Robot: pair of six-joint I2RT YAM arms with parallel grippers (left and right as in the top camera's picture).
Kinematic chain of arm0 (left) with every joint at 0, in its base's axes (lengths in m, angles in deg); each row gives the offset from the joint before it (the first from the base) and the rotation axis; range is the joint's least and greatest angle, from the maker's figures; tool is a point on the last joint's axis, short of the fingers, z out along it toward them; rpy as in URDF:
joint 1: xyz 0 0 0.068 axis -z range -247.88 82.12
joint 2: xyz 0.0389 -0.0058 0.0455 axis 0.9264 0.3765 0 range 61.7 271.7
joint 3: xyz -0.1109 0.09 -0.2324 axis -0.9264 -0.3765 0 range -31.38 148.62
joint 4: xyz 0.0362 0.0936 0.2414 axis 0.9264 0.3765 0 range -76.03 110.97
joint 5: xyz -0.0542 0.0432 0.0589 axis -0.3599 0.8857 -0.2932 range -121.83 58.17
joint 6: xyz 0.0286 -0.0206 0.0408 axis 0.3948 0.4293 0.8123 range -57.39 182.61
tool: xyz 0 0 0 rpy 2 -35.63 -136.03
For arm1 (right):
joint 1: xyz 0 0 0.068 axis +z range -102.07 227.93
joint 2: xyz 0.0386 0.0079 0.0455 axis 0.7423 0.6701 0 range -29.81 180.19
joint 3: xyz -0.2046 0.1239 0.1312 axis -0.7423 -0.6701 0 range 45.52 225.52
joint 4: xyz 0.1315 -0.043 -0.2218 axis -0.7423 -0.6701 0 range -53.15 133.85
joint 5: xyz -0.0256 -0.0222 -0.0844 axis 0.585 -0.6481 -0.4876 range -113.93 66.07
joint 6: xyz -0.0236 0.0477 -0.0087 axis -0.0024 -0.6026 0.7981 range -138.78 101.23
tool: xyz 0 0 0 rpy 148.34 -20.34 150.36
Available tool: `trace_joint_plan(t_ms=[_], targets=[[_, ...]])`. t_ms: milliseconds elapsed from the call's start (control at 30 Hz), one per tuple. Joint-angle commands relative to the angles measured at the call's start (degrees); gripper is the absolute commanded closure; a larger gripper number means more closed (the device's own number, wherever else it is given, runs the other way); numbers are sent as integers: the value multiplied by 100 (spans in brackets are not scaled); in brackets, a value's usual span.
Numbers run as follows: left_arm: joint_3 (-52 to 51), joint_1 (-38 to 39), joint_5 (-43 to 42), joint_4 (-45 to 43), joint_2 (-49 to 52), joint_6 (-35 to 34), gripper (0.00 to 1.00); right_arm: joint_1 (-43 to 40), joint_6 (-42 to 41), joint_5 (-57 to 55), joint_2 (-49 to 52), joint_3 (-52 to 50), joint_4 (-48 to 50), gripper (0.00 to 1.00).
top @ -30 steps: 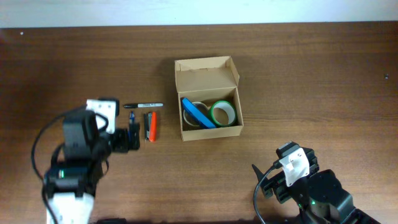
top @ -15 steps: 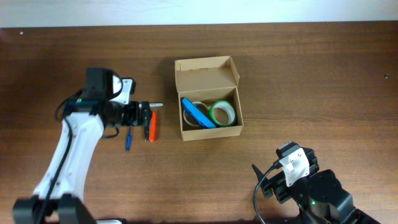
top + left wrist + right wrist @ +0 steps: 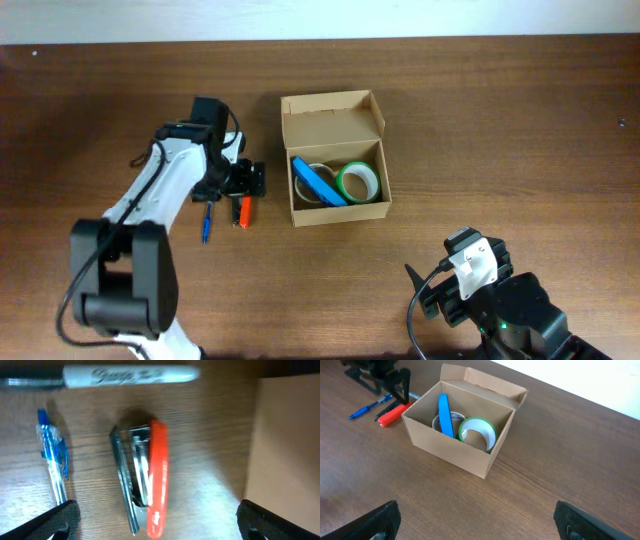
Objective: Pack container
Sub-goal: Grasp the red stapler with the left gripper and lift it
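Observation:
Next, before packing the red and black stapler (image 3: 241, 209) (image 3: 141, 479), my left gripper goes down to it, one finger beside each long side.
The tan cardboard container (image 3: 372, 203) stands open at mid-table, lid flap (image 3: 333, 115) up at the back. Inside it stand a long blue bar-shaped object (image 3: 318, 182) and a green tape roll (image 3: 358, 180); both also show in the right wrist view (image 3: 444, 415) (image 3: 477, 432). My left gripper (image 3: 245, 182) is open and hovers over a red stapler (image 3: 150, 480), just left of the container wall (image 3: 285, 445). A black marker (image 3: 130, 376) and a blue pen (image 3: 52, 462) lie beside the stapler. My right gripper (image 3: 418, 300) is open and empty, near the front edge.
The stapler (image 3: 244, 211) and blue pen (image 3: 207, 222) lie on the wood table left of the container. The left arm (image 3: 160, 185) stretches over the left half of the table. A white wall edge runs along the back.
My left arm has swung from the front left toward the container and now hovers over the stapler and marker. The right arm has not moved.

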Motion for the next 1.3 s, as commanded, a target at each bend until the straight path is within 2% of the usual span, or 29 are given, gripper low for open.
trace_joint_plan(t_ms=[0, 267, 433, 533, 733, 800, 1000, 1267], targets=[[76, -9, 348, 26, 267, -949, 1, -26, -68, -9, -31, -28, 15, 1], [85, 42, 234, 28, 634, -964, 0, -26, -68, -9, -31, -28, 15, 1], [87, 164, 254, 26, 835, -944, 11, -26, -68, -9, -31, -28, 15, 1], [87, 164, 251, 26, 929, -944, 24, -26, -68, -9, -31, -28, 15, 1], [87, 216, 254, 28, 1016, -944, 66, -26, -68, -9, -31, -28, 15, 1], [87, 216, 251, 28, 1016, -946, 73, -26, -68, -9, -31, -28, 15, 1], [92, 216, 205, 26, 955, -953, 83, -26, -68, -9, -31, -28, 15, 1], [92, 216, 214, -61, -11, -951, 83, -26, -68, -7, -31, -28, 15, 1]])
